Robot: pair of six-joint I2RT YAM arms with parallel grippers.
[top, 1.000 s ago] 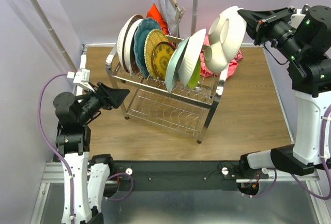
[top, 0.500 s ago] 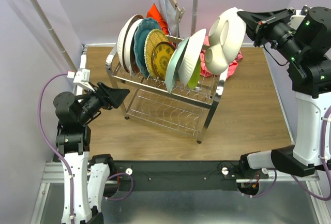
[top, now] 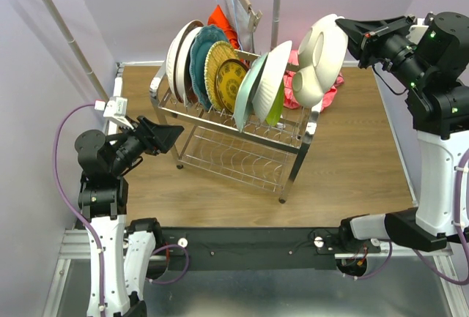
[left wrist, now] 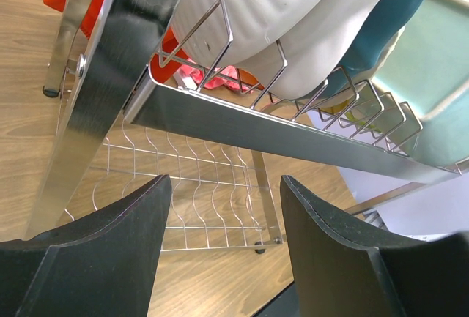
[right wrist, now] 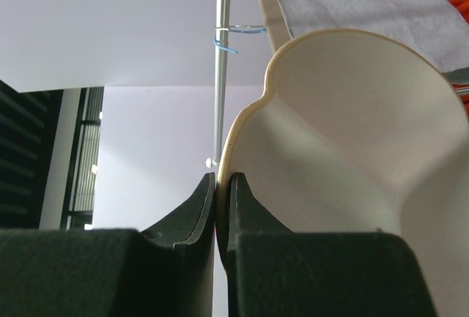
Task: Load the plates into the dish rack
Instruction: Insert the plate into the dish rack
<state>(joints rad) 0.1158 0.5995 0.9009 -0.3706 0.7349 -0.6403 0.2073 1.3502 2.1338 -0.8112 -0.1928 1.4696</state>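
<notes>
My right gripper has the cream-white plate, with the slots beside the plate's edge empty. Next it should lower to the left in the top view and release the plate into them.
The steel dish rack stands mid-table with several plates upright in its top tier: white, teal, yellow patterned, pale aqua, white and a lime green edge. My right gripper is shut on the rim of a white divided plate, held on edge in the air above the rack's right end; in the right wrist view that plate sits pinched between the gripper fingers. My left gripper stands open and empty beside the rack's left leg.
A white-poled clothes rail stands behind the rack with a hanger and cloths on it. Red and pink cloths lie behind the rack's right end, and an orange-red cloth shows behind the plates. Purple walls close in on both sides.
The right gripper has lowered the white divided plate slightly. The left arm has not moved.
</notes>
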